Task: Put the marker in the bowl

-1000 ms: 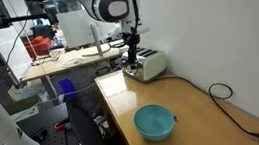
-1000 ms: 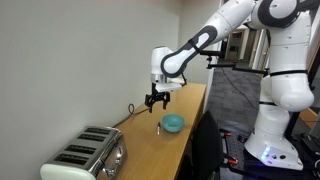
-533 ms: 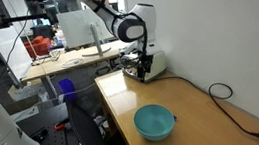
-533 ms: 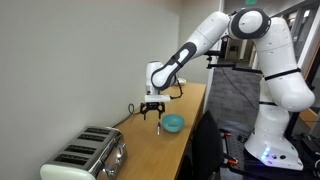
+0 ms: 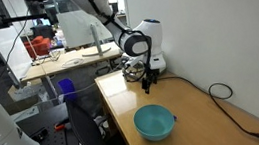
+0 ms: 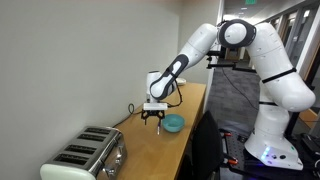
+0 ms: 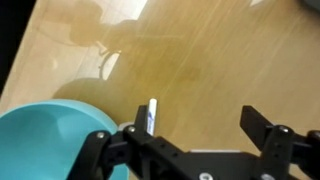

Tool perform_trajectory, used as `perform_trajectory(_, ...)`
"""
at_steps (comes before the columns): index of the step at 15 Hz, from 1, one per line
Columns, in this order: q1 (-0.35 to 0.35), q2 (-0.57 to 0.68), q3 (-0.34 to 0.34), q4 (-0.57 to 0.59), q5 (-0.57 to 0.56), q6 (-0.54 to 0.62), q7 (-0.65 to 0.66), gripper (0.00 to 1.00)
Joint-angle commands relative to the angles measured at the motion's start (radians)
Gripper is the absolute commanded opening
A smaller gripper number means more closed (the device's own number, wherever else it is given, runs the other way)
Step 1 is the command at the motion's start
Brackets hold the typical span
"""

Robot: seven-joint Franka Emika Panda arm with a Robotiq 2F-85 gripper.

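The marker is below my gripper and to its left in the wrist view. I next need to move my gripper toward the bowl [image 7: 45, 140] and go down over the marker, with my fingers on both sides of its white end [image 7: 152, 107].
The marker [image 7: 151, 115] is a short white stick with blue markings. In the wrist view it lies on the wooden table, just beside one fingertip and next to the bowl's rim. The teal bowl [image 7: 45, 140] fills the lower left of the wrist view and also shows in both exterior views [image 5: 155, 122] [image 6: 173, 123]. My gripper [image 7: 197, 122] [image 5: 149, 80] [image 6: 152, 118] is open and empty, low over the table between the toaster and the bowl. In the second exterior view the marker shows just below the gripper, beside the bowl.
A silver toaster [image 6: 85, 155] stands at one end of the table, partly hidden by the arm in an exterior view [image 5: 134, 70]. A black cable [image 5: 223, 95] runs along the wall side. The table edge [image 5: 121, 119] drops to the lab floor.
The gripper has come down toward the table near the bowl. It stays open. The bowl has not moved.
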Motion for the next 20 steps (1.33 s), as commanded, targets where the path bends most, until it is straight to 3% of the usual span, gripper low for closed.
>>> perform_trajectory(1, 0.016, 0.034, -0.023, 0.002, 0.039, 0.056, 0.006, 1.0)
perform_trajectory(16, 0.004, 0.123, -0.041, -0.041, 0.132, 0.185, -0.018, 1.0)
perform_trajectory(20, 0.017, 0.13, -0.046, -0.053, 0.125, 0.198, -0.015, 0.88)
